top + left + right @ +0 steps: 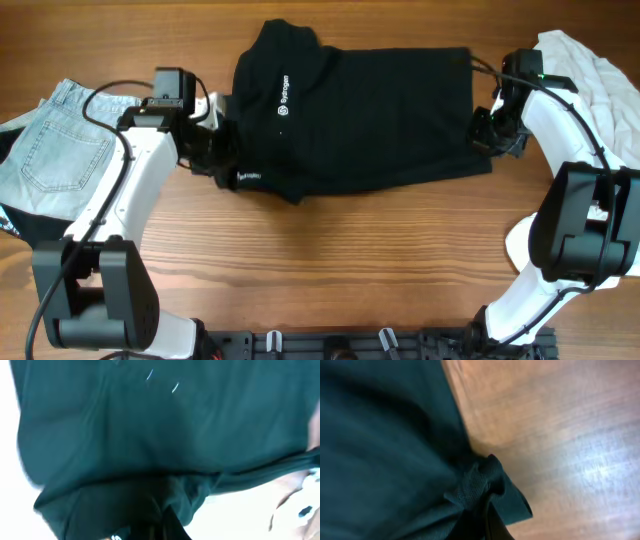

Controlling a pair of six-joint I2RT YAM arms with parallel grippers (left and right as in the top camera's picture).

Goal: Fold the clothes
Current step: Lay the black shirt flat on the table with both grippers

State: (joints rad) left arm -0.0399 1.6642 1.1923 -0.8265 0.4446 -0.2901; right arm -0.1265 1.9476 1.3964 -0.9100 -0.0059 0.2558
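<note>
The shirt's flat side edge (470,98) (456,415) lies outward of my right gripper. Next, my right gripper should move outward toward that edge and let go of the pinched fold by the spread cloth.
A black shirt (370,115) with a small white logo lies spread across the middle of the wooden table. My left gripper (222,158) is shut on its left edge, where fabric bunches around the fingers; the left wrist view shows the dark cloth (160,430) filling the frame. My right gripper (487,130) is shut on the shirt's right edge; the right wrist view shows a pinched fold of cloth (485,487) at my fingers above bare wood.
Light blue jeans (50,150) lie at the left edge of the table. A white garment (590,70) lies crumpled at the far right corner. Bare wood (340,260) shows in front of the shirt.
</note>
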